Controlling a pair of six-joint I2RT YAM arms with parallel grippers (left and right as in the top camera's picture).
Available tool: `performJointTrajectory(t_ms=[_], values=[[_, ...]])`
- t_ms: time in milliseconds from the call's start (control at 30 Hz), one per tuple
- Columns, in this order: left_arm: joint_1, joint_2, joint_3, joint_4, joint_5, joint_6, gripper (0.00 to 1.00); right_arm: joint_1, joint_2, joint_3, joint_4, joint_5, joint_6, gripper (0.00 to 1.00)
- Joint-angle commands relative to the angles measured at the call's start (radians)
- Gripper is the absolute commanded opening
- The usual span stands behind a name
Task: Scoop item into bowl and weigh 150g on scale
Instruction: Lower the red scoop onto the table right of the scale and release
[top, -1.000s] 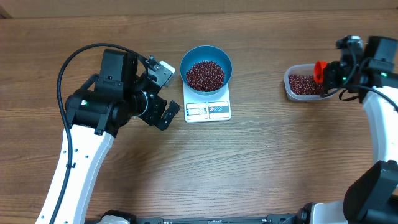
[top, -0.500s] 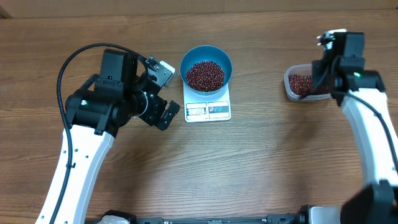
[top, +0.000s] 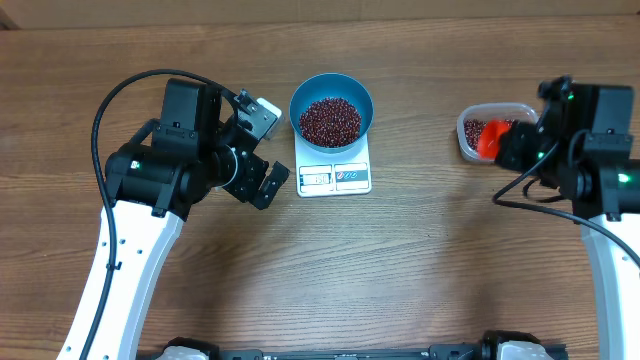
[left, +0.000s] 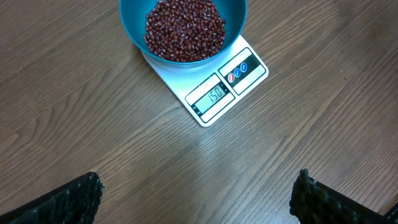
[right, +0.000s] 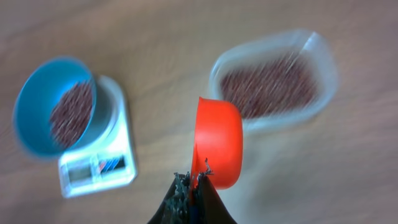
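The display shows the asked weight, so my right gripper will next go back down toward the bare wood by the tub's near side and let go of the orange-red scoop (top: 487, 138).
The blue bowl (top: 331, 108) stands on the white scale (top: 335, 176) and holds a pile of dark red-brown beans (top: 330, 120). In the left wrist view the bowl (left: 134, 34) and beans (left: 185, 28) sit at the top, and the scale's display (left: 216, 94) reads 150. My left gripper (top: 267, 148) is open just left of the scale, its fingers (left: 78, 199) wide apart over bare wood. At the right, my right gripper (top: 506, 146) is shut on an orange-red scoop (top: 487, 138) beside the clear tub. The scoop (right: 219, 140) is sharp in the right wrist view, while the things behind it are blurred.
A clear plastic tub (top: 466, 135) with more beans (right: 267, 84) sits at the right of the table. The left arm's black cable (top: 110, 100) loops above the left arm. The wooden table (top: 400, 260) runs to the front edge.
The right arm has swung about over the tub and now sits higher, with the scoop at the tub's near side. The left arm, bowl and scale have not moved.
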Motion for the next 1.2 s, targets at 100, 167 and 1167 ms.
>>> performJointTrajectory(t_ms=[100,167,1167], values=[[0.0,0.002,0.021,0.0,0.019,-0.01,1.0,-0.108,0.0,-0.153,-0.033,-0.274,0.067,0.04],[0.0,0.002,0.021,0.0,0.019,-0.009,1.0,-0.172,0.0,-0.225,-0.004,-0.377,0.056,0.04],[0.0,0.002,0.021,0.0,0.019,-0.01,1.0,-0.45,0.103,-0.875,0.825,-0.754,0.182,0.05]])
